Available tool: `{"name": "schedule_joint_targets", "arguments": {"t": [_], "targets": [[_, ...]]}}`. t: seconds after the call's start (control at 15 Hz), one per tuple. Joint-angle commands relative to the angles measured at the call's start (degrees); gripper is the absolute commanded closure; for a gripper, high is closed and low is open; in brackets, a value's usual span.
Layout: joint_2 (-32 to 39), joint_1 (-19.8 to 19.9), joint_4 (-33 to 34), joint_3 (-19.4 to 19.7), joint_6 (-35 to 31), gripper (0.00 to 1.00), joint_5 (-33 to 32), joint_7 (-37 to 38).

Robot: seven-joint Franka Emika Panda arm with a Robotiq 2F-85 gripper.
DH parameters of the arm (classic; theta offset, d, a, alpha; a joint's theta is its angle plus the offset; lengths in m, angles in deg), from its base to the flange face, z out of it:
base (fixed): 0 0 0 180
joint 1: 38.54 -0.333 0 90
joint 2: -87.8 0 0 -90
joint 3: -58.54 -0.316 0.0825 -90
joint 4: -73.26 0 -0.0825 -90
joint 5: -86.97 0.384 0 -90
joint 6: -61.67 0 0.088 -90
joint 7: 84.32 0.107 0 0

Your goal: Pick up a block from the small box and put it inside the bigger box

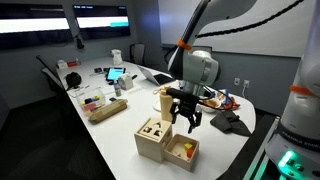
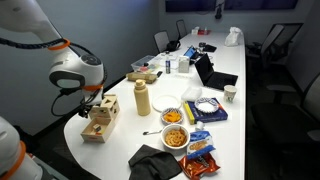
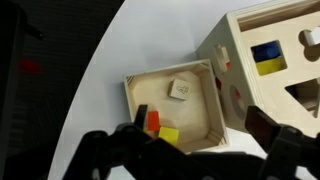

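Observation:
The gripper comes down into the small box next, open fingers around the pale wooden block (image 3: 181, 90), since that block sits apart from the red and yellow ones.
The small box (image 3: 129, 92) is a low plain wooden tray holding a pale wooden block (image 3: 181, 90), a red block (image 3: 153, 121) and a yellow block (image 3: 168, 134). The bigger box (image 3: 285, 95), a taller cube with shape cutouts, stands right beside it, and blue and yellow pieces show through a cutout. Both boxes show near the table's front edge in both exterior views: the small box (image 1: 183, 152) (image 2: 92, 133) and the bigger box (image 1: 152, 138) (image 2: 104, 112). My gripper (image 3: 200, 120) (image 1: 185, 118) (image 2: 84, 100) hovers open and empty above the small box, touching nothing.
A tan bottle (image 1: 166, 102) (image 2: 143, 98) stands just behind the boxes. A black cloth (image 1: 230, 122) (image 2: 155, 160), a bowl of orange snacks (image 2: 174, 137), snack packets (image 2: 200, 150), a laptop (image 2: 205, 72) and a wooden tray (image 1: 105, 110) crowd the table. The table edge runs close to the boxes.

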Motion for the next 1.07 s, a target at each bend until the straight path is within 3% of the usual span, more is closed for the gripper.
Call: {"name": "schedule_joint_targets", "arguments": {"t": [0.0,0.33,0.87,1.0], "targets": [[6.1,0.21,4.09,-0.64,-0.94,0.0,9.51,-4.66],[11.96,0.03,6.79,-0.41,-0.9,0.0,15.46,-7.7],[19.01,0.08,9.94,0.38,-1.34,0.0,16.32,-7.75],[20.47,0.13,10.98,0.6,-1.17,0.07,16.09,-7.78]]}}
